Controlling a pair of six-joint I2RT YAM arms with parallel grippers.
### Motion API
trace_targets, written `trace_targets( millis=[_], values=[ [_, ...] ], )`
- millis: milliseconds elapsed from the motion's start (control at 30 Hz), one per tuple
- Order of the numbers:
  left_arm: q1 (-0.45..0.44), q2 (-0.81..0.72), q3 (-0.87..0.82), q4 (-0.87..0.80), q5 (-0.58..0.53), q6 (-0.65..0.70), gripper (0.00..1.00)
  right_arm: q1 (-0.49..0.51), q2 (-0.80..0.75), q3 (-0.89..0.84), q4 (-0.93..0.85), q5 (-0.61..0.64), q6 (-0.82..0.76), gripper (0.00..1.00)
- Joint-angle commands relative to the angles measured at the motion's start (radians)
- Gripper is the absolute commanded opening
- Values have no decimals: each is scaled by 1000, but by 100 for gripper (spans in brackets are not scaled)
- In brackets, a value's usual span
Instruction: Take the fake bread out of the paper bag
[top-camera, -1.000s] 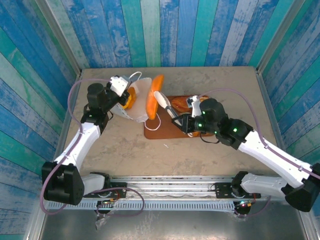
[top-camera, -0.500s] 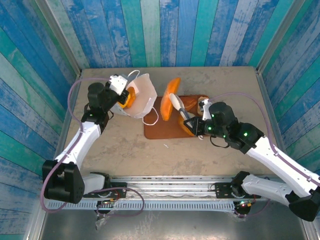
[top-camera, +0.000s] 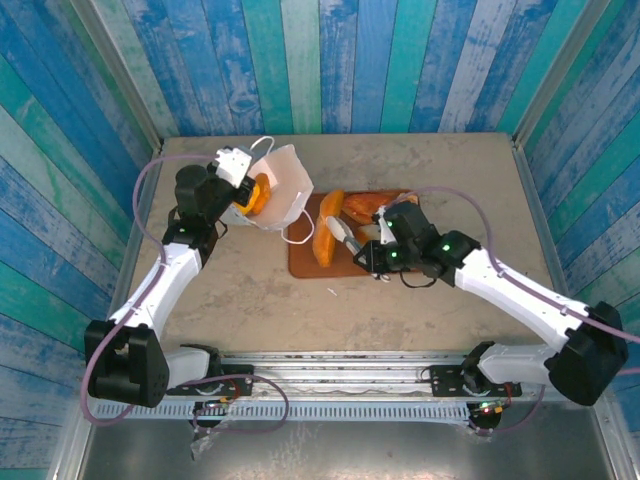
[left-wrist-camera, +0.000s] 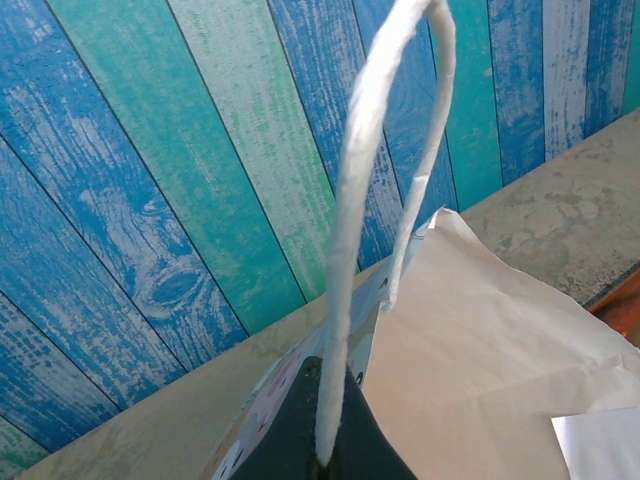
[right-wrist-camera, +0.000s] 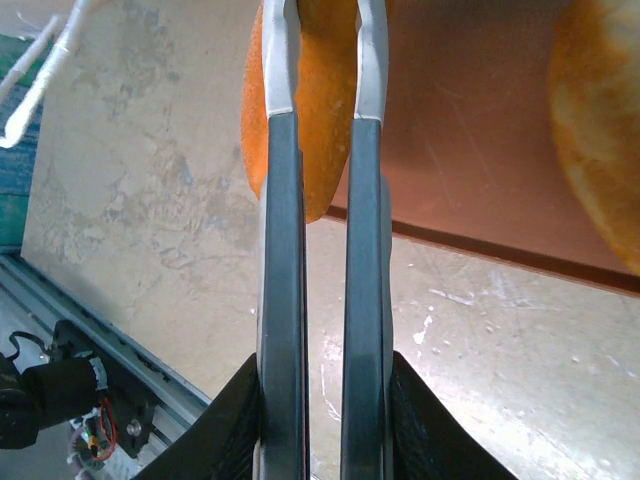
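The long loaf moves toward the bag in my right gripper next, then down over the tray's bare end beside the bag for release there.
The white paper bag (top-camera: 288, 186) stands tilted at the back left, its mouth facing right. My left gripper (top-camera: 233, 168) is shut on its white cord handle (left-wrist-camera: 345, 270), and the bag's (left-wrist-camera: 490, 370) inner wall spreads out below my left gripper (left-wrist-camera: 326, 455). An orange piece of fake bread (top-camera: 258, 195) shows inside the bag. My right gripper (top-camera: 337, 228) is shut on a long orange loaf (top-camera: 325, 252) at the left end of the tray. In the right wrist view that loaf (right-wrist-camera: 320, 150) sits between the fingers (right-wrist-camera: 284, 70) and overhangs the tray's near edge.
The flat reddish-brown tray (top-camera: 300, 265) lies mid-table with two more pieces of bread (top-camera: 366, 207) at its back right; one (right-wrist-camera: 600, 130) is at the right edge of the right wrist view. A second cord handle (top-camera: 296, 233) hangs by the tray (right-wrist-camera: 470, 150).
My right gripper has carried the long orange loaf away from the bag's mouth, right and then down to the tray's left end. The bag has tipped back toward the left arm.
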Motion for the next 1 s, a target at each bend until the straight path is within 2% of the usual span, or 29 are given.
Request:
trace_targets(
  millis=[0, 367, 700, 967],
  values=[
    [0, -9, 21, 23, -24, -14, 0, 4, 34, 0, 161, -81, 2, 18],
    [-1, 2, 21, 29, -12, -19, 0, 17, 235, 54, 268, -148, 10, 20],
    [-1, 6, 22, 33, -7, -21, 0, 20, 305, 71, 290, -159, -3, 21],
    [-1, 6, 24, 33, 0, -22, 0, 8, 334, 57, 256, -141, 7, 29]
  ],
)
